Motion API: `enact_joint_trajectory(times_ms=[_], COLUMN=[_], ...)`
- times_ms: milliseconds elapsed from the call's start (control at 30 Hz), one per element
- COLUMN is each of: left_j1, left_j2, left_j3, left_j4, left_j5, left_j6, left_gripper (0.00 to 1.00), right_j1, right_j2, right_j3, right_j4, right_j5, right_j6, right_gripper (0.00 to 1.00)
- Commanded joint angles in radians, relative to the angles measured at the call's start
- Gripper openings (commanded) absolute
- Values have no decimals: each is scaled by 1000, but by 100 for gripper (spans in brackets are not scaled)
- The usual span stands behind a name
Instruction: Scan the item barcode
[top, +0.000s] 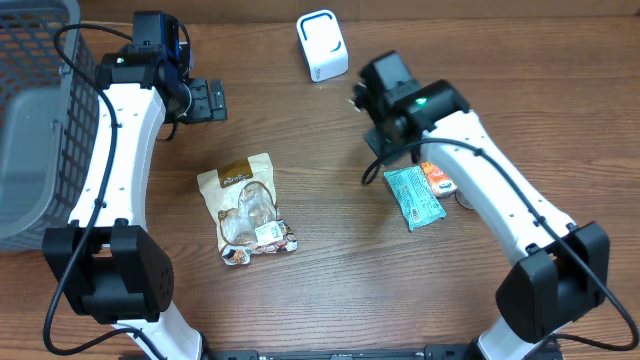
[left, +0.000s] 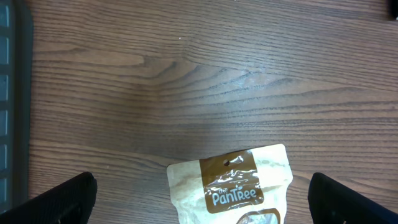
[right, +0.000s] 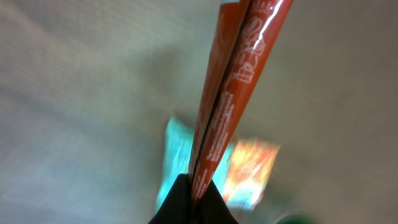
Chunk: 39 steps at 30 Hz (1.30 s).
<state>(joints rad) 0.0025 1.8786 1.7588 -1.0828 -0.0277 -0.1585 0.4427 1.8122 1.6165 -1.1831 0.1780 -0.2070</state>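
The right gripper moves back and down from beside the barcode scanner onto the green packet (top: 414, 198) (right: 180, 157) next, since the green and orange packets lie together.
My right gripper (right: 194, 186) is shut on a thin red packet (right: 227, 81), seen edge-on and running up from the fingertips. In the overhead view the right gripper (top: 362, 100) hovers just right of and below the white barcode scanner (top: 322, 45); the red packet itself is hidden there. A beige PanTree pouch (top: 247, 205) lies flat at the table's middle left. My left gripper (top: 208, 100) hangs open above the bare wood beyond the pouch's top edge. The left wrist view has the pouch (left: 239, 186) between the two spread fingers (left: 62, 202), untouched.
A grey mesh basket (top: 30, 120) fills the far left edge. A green packet (top: 412, 195) and an orange packet (top: 437, 178) lie side by side under the right arm, blurred in the right wrist view as the green packet (right: 177, 155) and the orange packet (right: 252, 168).
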Motion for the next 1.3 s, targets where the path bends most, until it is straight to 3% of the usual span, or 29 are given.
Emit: enact_joint_trajectory(times_ms=[0, 467, 600, 767, 867, 1033, 1267], left_j1=[5, 5, 5, 5, 5, 5, 5], left_j2=[-3, -3, -3, -3, -3, -3, -3], left_j3=[17, 17, 17, 17, 17, 17, 17], left_j4=[3, 3, 3, 3, 3, 3, 3], left_j5=[-6, -6, -6, -6, -6, -6, -6], left_j6=[-14, -14, -14, -14, -14, -14, -14], left_gripper=[100, 100, 100, 100, 100, 100, 100], right_j1=[-71, -185, -185, -185, -185, -137, 80], right_j2=[5, 6, 6, 6, 6, 6, 6], right_j3=[-61, -301, -317, -321, -321, -322, -322], right_j4=[-67, 53, 53, 60, 119, 270, 485], right_j5=[-158, -221, -214, -214, -234, -491, -543], right_j6=[129, 136, 136, 137, 234, 500, 600], right_gripper=[4, 4, 40, 67, 69, 65, 63])
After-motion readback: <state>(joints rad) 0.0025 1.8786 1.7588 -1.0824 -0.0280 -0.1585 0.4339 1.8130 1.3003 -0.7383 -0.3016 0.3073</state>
